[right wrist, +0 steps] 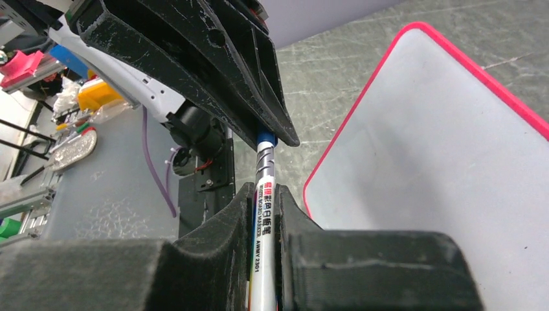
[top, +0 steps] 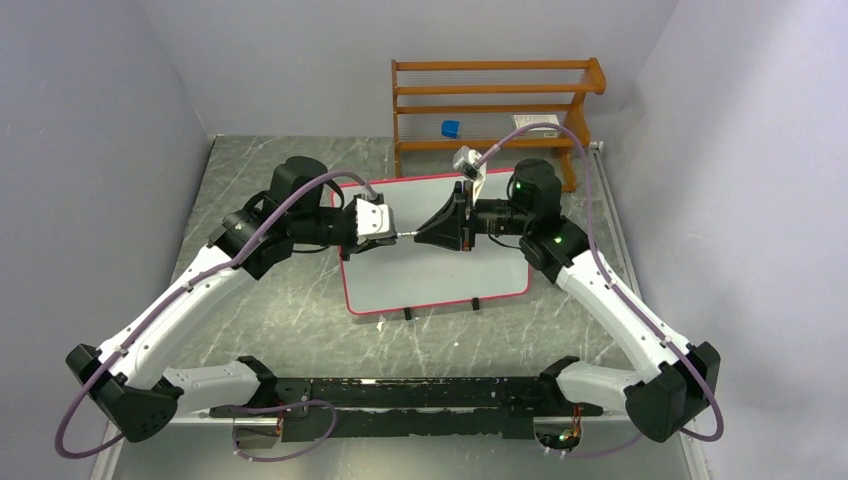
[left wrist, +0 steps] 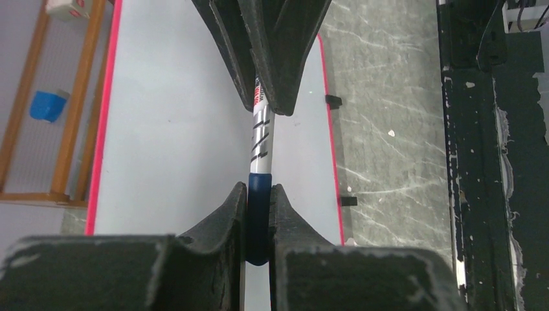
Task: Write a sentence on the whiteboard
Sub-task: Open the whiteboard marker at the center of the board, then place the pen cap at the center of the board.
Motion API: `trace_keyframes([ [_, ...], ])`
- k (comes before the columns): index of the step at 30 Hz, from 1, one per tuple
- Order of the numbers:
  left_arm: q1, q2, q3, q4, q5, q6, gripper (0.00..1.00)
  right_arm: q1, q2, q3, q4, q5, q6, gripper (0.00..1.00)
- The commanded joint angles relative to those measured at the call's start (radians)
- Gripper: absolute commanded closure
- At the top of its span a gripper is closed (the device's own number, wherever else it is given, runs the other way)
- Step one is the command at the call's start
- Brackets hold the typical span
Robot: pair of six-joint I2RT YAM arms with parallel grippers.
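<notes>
Next, my left gripper draws the marker's cap off to the left in the top view, then down, and releases it on the bare tabletop beside the whiteboard.
The whiteboard (top: 440, 278) lies flat on the table, white with a red-pink rim; it also fills the left wrist view (left wrist: 168, 129) and the right of the right wrist view (right wrist: 440, 149). No sentence shows on its visible surface. A white marker (top: 405, 236) with a blue cap hangs level above the board between the two grippers. My left gripper (top: 388, 235) is shut on the blue cap (left wrist: 259, 214). My right gripper (top: 422, 236) is shut on the printed white barrel (right wrist: 264, 201). The two grippers face each other tip to tip.
A wooden rack (top: 495, 105) stands behind the board with a small blue object (top: 451, 128) and a white box (top: 535, 122) on its shelves. The black mounting rail (top: 420, 395) runs along the near edge. Grey walls close in both sides.
</notes>
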State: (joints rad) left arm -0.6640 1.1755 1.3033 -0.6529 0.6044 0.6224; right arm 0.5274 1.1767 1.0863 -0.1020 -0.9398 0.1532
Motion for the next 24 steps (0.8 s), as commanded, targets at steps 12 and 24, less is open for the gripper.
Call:
trace_keyframes([
  [12,0.064,-0.109,-0.058,0.000,-0.206,0.005,0.95,-0.033,-0.163,0.033,-0.108,0.064,-0.054,1.00],
  [24,0.152,-0.161,-0.124,0.134,-0.775,-0.382,0.95,0.025,-0.235,-0.049,-0.069,0.398,-0.091,1.00],
])
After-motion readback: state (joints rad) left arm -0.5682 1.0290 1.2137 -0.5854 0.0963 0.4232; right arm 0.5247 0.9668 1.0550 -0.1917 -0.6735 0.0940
